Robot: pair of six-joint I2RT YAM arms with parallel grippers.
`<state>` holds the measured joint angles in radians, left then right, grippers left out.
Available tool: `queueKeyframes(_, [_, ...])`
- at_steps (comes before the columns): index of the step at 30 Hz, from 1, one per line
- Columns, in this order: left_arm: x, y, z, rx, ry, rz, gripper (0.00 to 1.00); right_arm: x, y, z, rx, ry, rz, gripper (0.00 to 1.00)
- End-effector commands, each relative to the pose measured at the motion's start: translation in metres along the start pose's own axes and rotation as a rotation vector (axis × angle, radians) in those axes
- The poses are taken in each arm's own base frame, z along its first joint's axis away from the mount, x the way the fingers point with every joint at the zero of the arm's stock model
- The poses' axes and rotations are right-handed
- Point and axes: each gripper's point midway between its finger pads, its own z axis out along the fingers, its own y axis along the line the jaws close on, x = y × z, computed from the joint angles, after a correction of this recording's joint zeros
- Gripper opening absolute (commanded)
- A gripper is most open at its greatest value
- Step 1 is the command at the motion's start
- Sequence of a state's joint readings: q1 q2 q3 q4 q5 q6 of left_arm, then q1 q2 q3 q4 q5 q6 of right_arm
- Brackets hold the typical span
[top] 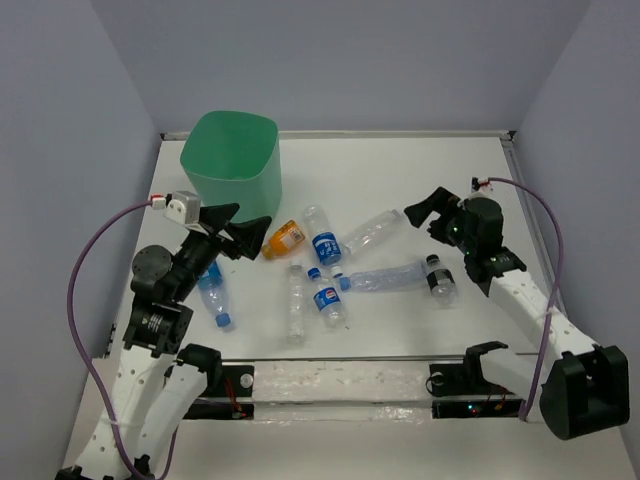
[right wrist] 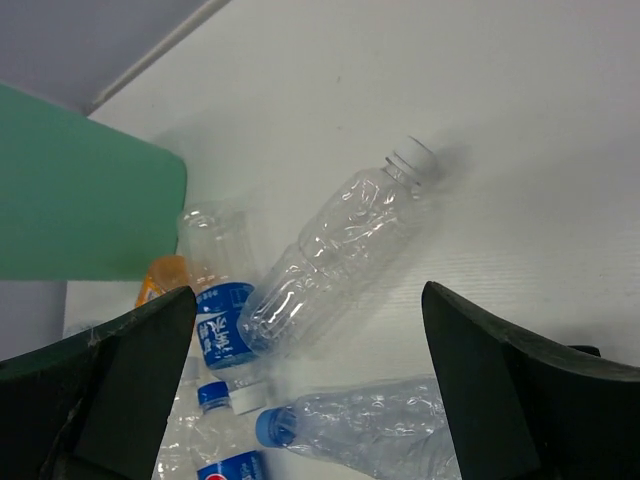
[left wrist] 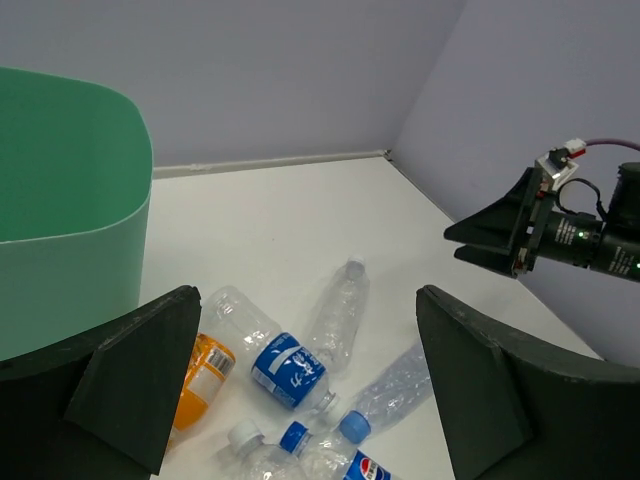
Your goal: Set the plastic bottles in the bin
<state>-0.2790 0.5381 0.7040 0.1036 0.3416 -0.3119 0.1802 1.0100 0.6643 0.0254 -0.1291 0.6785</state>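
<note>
My right gripper will go down to the clear bottle [right wrist: 335, 250] next. Its fingers will swing the bottle straight between them as they close around its body near the white cap, because the bottle lies at an angle to them.
The mint-green bin [top: 230, 160] stands at the back left. Several plastic bottles lie on the white table in front of it: an orange one [top: 284, 238], a blue-labelled one [top: 322, 240], a clear one [top: 372, 232], a crushed blue-capped one [top: 385, 277], a Pepsi one [top: 326, 298] and one by the left arm [top: 213, 292]. My left gripper [top: 235, 230] is open and empty, just left of the orange bottle [left wrist: 200, 375]. My right gripper [top: 425, 215] is open and empty, above the right end of the clear bottle [right wrist: 335, 250].
Another clear bottle [top: 295, 302] lies near the front, and a dark-capped one [top: 438, 277] lies under the right arm. Grey walls close the table on three sides. A clear strip [top: 340, 380] runs along the near edge.
</note>
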Motion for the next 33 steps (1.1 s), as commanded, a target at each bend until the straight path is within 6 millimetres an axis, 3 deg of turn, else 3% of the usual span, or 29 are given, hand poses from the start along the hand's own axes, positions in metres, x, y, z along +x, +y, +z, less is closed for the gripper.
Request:
queueKeyframes(1, [-0.026, -0.012, -0.005, 0.033, -0.062, 0.044, 0.99, -0.004, 0.005, 0.023, 0.063, -0.057, -0.022, 1.0])
queueKeyframes(5, [-0.027, -0.013, -0.007, 0.027, -0.066, 0.047, 0.99, 0.011, 0.012, 0.043, 0.071, -0.011, -0.017, 1.0])
queueKeyframes(9, [-0.028, -0.012, -0.008, 0.02, -0.072, 0.039, 0.99, 0.03, -0.003, 0.067, 0.172, 0.006, -0.02, 1.0])
queueKeyframes(17, [-0.024, -0.009, -0.005, -0.001, -0.059, 0.021, 0.99, 0.062, 0.012, 0.097, 0.145, 0.075, 0.036, 1.0])
queueKeyframes(19, [-0.025, -0.009, -0.005, 0.002, -0.059, 0.022, 0.99, 0.071, 0.007, 0.105, 0.159, 0.097, 0.042, 1.0])
queueKeyframes(29, [-0.023, -0.012, -0.005, 0.015, -0.055, 0.025, 0.99, 0.074, -0.007, 0.135, 0.232, 0.074, 0.057, 1.0])
queueKeyframes(33, [-0.024, -0.012, -0.005, 0.013, -0.055, 0.025, 0.99, 0.086, -0.017, 0.147, 0.263, 0.095, 0.061, 1.0])
